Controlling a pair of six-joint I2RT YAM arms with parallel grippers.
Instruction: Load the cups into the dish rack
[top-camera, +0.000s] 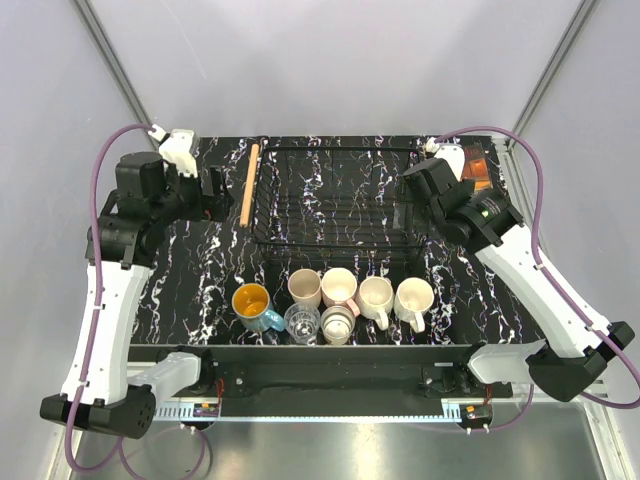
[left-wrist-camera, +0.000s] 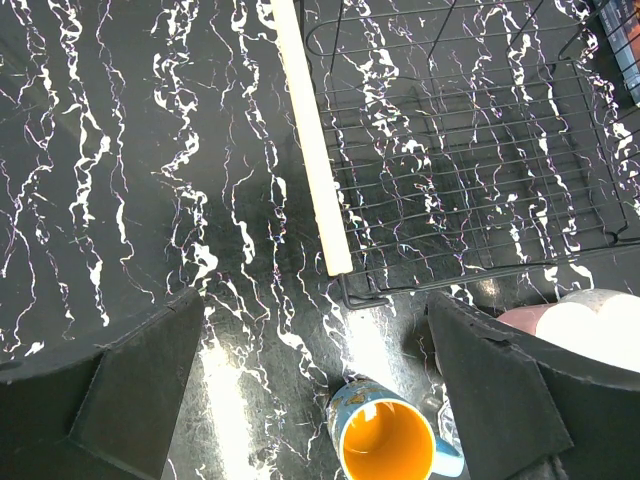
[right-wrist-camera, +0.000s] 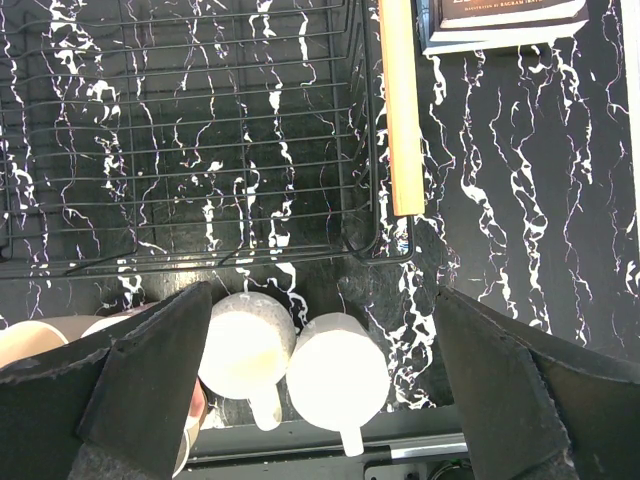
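The right gripper moves back and down onto the white mug's rim (top-camera: 398, 299) (right-wrist-camera: 292, 384) beside the cream mug next, as that rim lies below the gripper, nearer my base.
Seven cups stand in a cluster near the table's front edge: a blue mug with orange inside (top-camera: 252, 303), a cream mug (top-camera: 304, 288), a pink mug (top-camera: 340, 288), a cream mug (top-camera: 375, 297), a white mug (top-camera: 414, 298), a clear glass tumbler (top-camera: 301, 322) and a small cup (top-camera: 337, 324). The black wire dish rack (top-camera: 330, 200) lies behind them with nothing in it. My left gripper (top-camera: 215, 190) is open and empty, left of the rack's wooden handle (top-camera: 247, 185). My right gripper (top-camera: 415, 185) is open and empty over the rack's right end. The left wrist view shows the blue mug (left-wrist-camera: 390, 440); the right wrist view shows two pale mugs (right-wrist-camera: 338, 370).
An orange-brown book (top-camera: 477, 168) lies at the back right corner, right of the rack, and also shows in the right wrist view (right-wrist-camera: 500, 20). The rack's right wooden handle (right-wrist-camera: 400, 110) is below my right gripper. The black marbled table (top-camera: 200, 270) ends in a rail just behind the arm bases.
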